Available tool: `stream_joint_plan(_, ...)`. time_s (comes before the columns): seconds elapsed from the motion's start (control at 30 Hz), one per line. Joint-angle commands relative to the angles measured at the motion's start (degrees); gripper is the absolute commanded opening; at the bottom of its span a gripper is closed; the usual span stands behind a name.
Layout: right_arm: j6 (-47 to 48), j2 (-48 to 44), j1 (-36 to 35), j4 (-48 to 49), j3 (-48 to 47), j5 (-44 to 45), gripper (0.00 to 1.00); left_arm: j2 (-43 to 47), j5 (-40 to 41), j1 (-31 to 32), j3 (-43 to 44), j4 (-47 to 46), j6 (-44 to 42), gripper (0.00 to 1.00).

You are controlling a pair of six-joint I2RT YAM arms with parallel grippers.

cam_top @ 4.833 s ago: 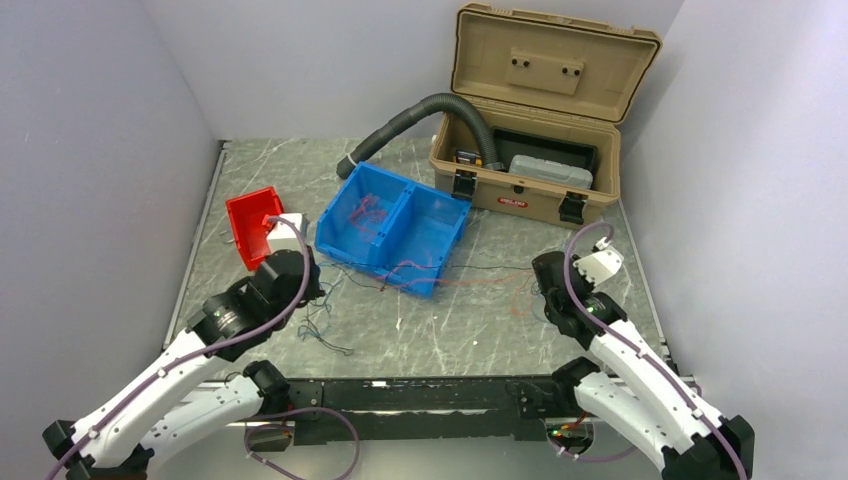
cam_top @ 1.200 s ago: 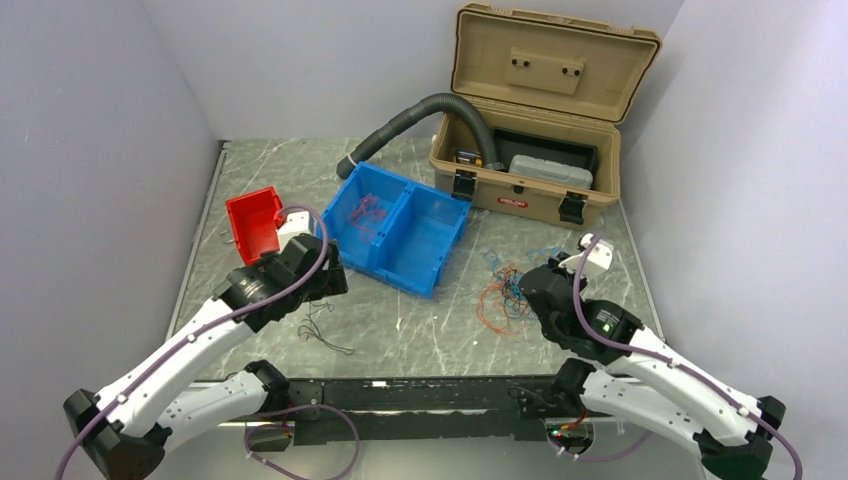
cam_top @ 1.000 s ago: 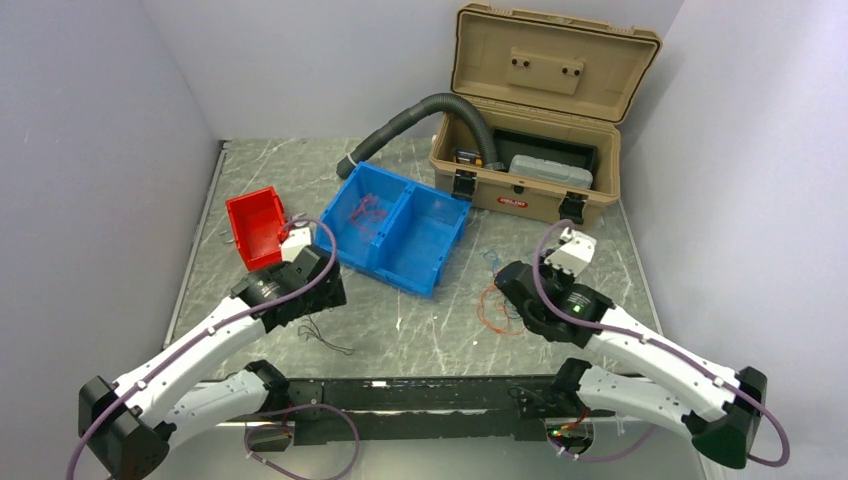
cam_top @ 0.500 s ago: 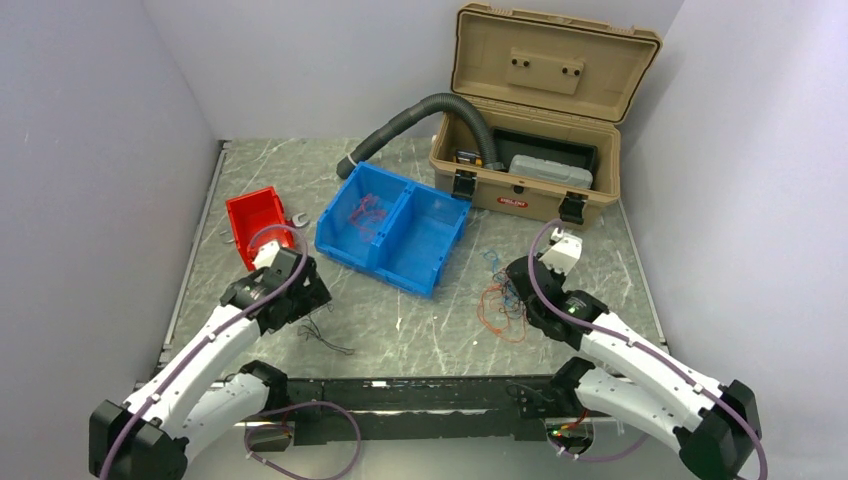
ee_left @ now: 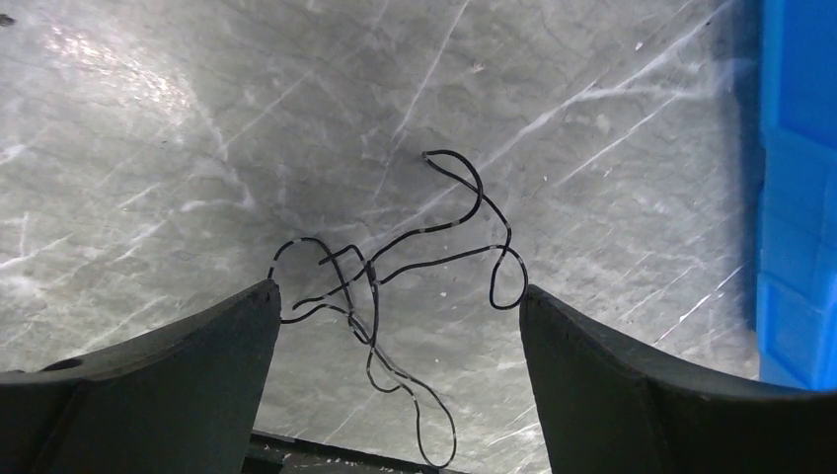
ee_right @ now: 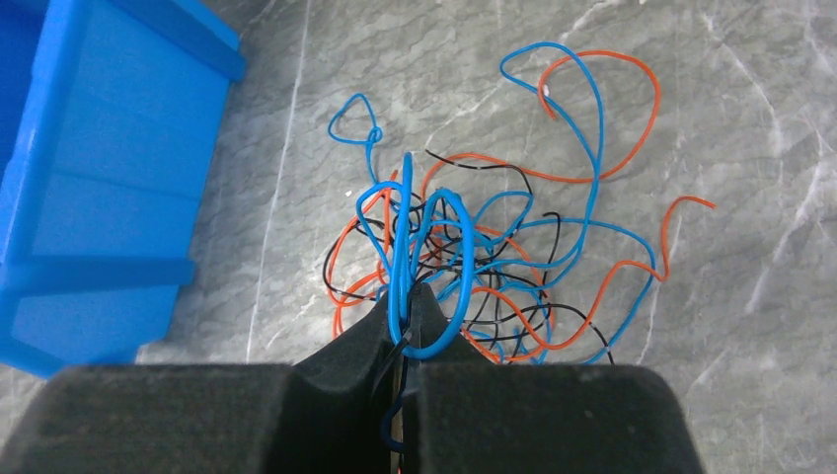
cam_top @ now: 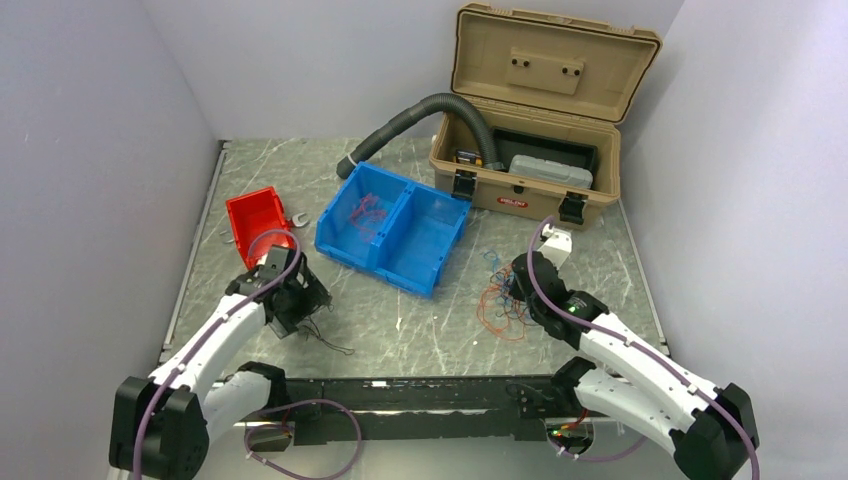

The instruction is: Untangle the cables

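My left gripper moves down next onto the crossing parts of the loose black cable between the gripper's open fingers, then closes the fingers.
A tangle of blue, orange and black cables lies on the grey table right of the blue bin. My right gripper is shut on a few blue loops and a black strand at the near edge of that tangle. Pink-red cables sit in the bin's left compartment. A loose black cable lies looped on the table. My left gripper hangs over it, open, its fingers either side of the loops and nothing between them. From above, that black cable shows just beside the left gripper.
A small red bin stands left of the blue bin, with a small metal piece between them. An open tan toolbox and a grey corrugated hose fill the back. The blue bin's wall is close on the left gripper's right.
My left arm has drawn back toward the near edge and come down over the black cable. The right wrist has shifted slightly away, still holding the tangle.
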State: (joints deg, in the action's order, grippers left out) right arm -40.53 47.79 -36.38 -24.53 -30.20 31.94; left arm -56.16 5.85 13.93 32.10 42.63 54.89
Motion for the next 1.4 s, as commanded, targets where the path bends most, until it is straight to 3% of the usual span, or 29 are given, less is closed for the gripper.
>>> stream_joint_plan(0.0, 1.69, -1.2, 0.57, 3.63, -0.13, -1.78, 0.05, -1.98, -3.62, -0.05, -1.9, -4.51, 0.33, 0.9)
stream_joint_plan(0.07, 1.75, -1.36, 0.69, 4.23, -0.06, -2.03, 0.06, -3.0, -5.17, -0.07, -3.99, -8.09, 1.94, 0.85)
stream_joint_plan(0.13, 1.82, -1.15, 0.77, 4.18, -0.4, -2.19, 0.06, -4.54, -4.94, 0.02, -4.9, -9.24, 3.36, 0.74)
stream_joint_plan(0.3, 2.47, -2.35, 0.96, 4.64, -0.43, -2.35, 0.07, -8.73, -0.64, 0.03, -3.18, -5.94, 5.89, 0.32)
stream_joint_plan(0.4, 2.74, -3.52, 1.1, 4.41, -0.32, -1.84, 0.08, -7.9, 1.5, 0.02, -1.03, -3.38, 5.37, 0.02)
stream_joint_plan(0.6, 3.0, -3.81, 1.39, 2.97, -1.3, -1.49, 0.07, -2.94, 14.92, -3.39, 12.75, 8.9, 1.84, 0.0)
stream_joint_plan(0.83, 3.61, -6.54, 1.49, 3.43, -1.11, -2.8, 0.07, -9.76, 24.51, -11.39, 32.16, 11.11, -6.24, 0.0)
stream_joint_plan(1.07, 4.92, -6.52, 1.65, 1.23, -4.21, -3.29, 0.07, -19.14, 28.69, -12.64, 37.13, -4.65, -18.71, 0.0)
stream_joint_plan(1.37, 5.89, -6.55, 1.58, -0.81, -7.51, -4.79, 0.05, -28.5, 31.85, -13.21, 35.16, -29.93, -38.13, 0.0)
